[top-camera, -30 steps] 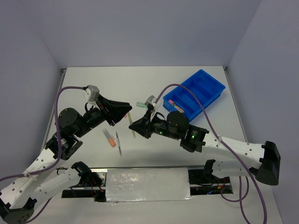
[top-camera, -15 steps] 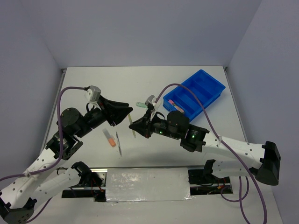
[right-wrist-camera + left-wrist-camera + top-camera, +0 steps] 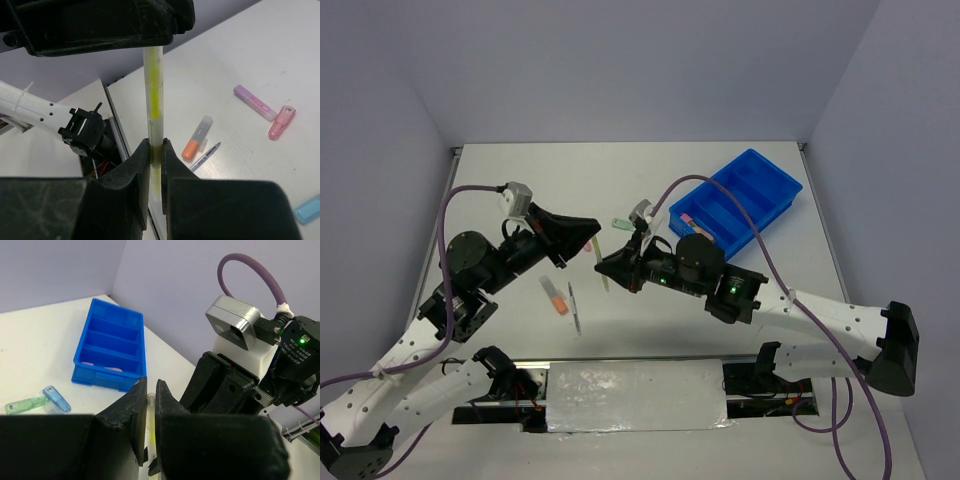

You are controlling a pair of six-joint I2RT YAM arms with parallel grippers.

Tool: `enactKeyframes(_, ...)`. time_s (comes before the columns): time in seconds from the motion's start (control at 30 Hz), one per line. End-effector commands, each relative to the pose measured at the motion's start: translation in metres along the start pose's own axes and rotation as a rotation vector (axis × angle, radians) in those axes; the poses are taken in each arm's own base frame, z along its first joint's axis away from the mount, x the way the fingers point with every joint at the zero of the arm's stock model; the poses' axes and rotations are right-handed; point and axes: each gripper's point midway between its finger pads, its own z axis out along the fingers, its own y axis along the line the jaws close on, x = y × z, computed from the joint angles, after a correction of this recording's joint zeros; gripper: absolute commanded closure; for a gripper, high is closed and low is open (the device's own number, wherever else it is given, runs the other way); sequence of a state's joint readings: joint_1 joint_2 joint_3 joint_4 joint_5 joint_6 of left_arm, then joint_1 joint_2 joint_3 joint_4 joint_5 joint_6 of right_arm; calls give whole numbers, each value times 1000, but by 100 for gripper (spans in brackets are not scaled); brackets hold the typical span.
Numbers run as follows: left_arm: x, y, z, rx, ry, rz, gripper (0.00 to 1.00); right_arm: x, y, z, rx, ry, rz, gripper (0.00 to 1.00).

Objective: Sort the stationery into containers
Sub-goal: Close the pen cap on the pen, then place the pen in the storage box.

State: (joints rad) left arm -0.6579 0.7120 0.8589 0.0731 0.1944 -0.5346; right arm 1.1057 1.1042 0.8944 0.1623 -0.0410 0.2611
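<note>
I need to swing my right gripper outward to the blue tray next, turn it and lower the yellow highlighter over the tray's section beside the pink items, because that section is empty.
A slim yellow highlighter hangs above the table's middle, gripped at both ends. My left gripper is shut on its far end; the left wrist view shows its jaws closed around the clear cap. My right gripper is shut on its near end; in the right wrist view the jaws pinch it. The blue four-compartment tray sits at the far right, with pink items in its nearest compartment. It also shows in the left wrist view.
An orange highlighter and a thin pen lie front left. A green marker and a light blue one lie near the tray. A lilac highlighter and a pink one lie on the table beneath the arms.
My right gripper and the yellow highlighter it holds have shifted slightly away from the near edge. Nothing on the table has moved.
</note>
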Motion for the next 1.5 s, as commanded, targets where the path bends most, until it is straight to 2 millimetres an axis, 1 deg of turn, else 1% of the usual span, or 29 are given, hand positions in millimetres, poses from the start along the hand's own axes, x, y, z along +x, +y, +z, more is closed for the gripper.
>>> enactKeyframes(0.0, 19, 2, -1, 13, 47, -19, 100, -92, 15, -1, -27, -249, -33, 100)
enactKeyframes(0.03, 24, 4, -2, 12, 55, -27, 100, -117, 19, -2, -34, -301, -44, 100)
enactKeyframes(0.1, 39, 9, -3, 3, 82, -45, 100, -143, 23, -4, -42, -349, -61, 100)
enactKeyframes(0.13, 45, 12, -3, -4, 94, -53, 100, -170, 28, -6, -51, -397, -78, 100)
enactKeyframes(0.2, 59, 15, -5, 1, 120, -76, 100, -204, 35, -11, -60, -463, -112, 100)
enactKeyframes(0.3, 81, 18, -10, 12, 146, -116, 100, -236, 42, -15, -71, -523, -145, 100)
enactKeyframes(0.37, 99, 26, -14, -8, 174, -139, 100, -246, 45, -15, -88, -534, -159, 100)
enactKeyframes(0.47, 105, 28, -18, -9, 174, -147, 100, -251, 51, -11, -110, -521, -179, 100)
enactKeyframes(0.53, 107, 35, -20, -53, 194, -139, 100, -235, 45, -2, -103, -471, -201, 100)
enactKeyframes(0.57, 86, 41, -20, -123, 139, -124, 100, -221, 42, 3, -99, -429, -220, 100)
enactKeyframes(0.6, 73, 50, -21, -193, 105, -120, 100, -182, 20, 13, -35, -317, -257, 100)
enactKeyframes(0.63, 79, 65, -34, -315, 156, -141, 65, -159, 3, 16, 23, -258, -267, 100)
enactKeyframes(0.67, 38, 65, -38, -396, 75, -138, 40, -131, -18, 17, 88, -188, -273, 100)
enactKeyframes(0.7, 13, 92, -54, -602, -14, -128, 21, -82, -47, 13, 162, -86, -295, 100)
enactKeyframes(0.73, -6, 99, -66, -702, -61, -151, 1, -66, -69, 5, 221, -52, -291, 100)
enactKeyframes(0.77, -37, 95, -80, -778, -93, -144, 1, -48, -82, -2, 262, -16, -285, 100)
enactKeyframes(0.8, -60, 103, -95, -884, -160, -126, 1, -23, -94, -16, 290, 40, -289, 100)
enactKeyframes(0.87, -100, 91, -110, -933, -212, -120, 1, -17, -127, -38, 427, 75, -338, 100)
enactKeyframes(0.9, -109, 90, -116, -957, -227, -114, 1, -6, -143, -52, 489, 128, -355, 100)
enactKeyframes(0.93, -122, 84, -121, -950, -239, -102, 1, -9, -173, -69, 610, 150, -368, 100)
enactKeyframes(1.0, -118, 83, -123, -944, -211, -77, 1, 2, -207, -91, 707, 275, -408, 100)
enactKeyframes(1.03, -105, 88, -122, -945, -167, -55, 1, 0, -232, -110, 811, 313, -425, 100)
enactKeyframes(1.07, -99, 89, -125, -937, -159, -48, 1, -1, -246, -122, 867, 357, -475, 100)
enactKeyframes(1.1, -93, 91, -124, -927, -148, -41, 1, 0, -257, -126, 898, 395, -500, 100)
enactKeyframes(1.13, -73, 97, -120, -923, -89, -19, 1, 0, -266, -131, 919, 420, -524, 100)
enactKeyframes(1.17, -65, 97, -120, -903, -68, -9, 1, -3, -286, -140, 969, 457, -570, 100)
enactKeyframes(1.27, -37, 100, -112, -853, 35, 30, 1, 1, -324, -146, 991, 559, -592, 100)
enactKeyframes(1.33, -21, 105, -112, -853, 95, 57, 1, 4, -342, -147, 990, 603, -580, 100)
enactKeyframes(1.47, -8, 123, -120, -921, 151, 147, 1, 12, -382, -148, 954, 670, -541, 100)
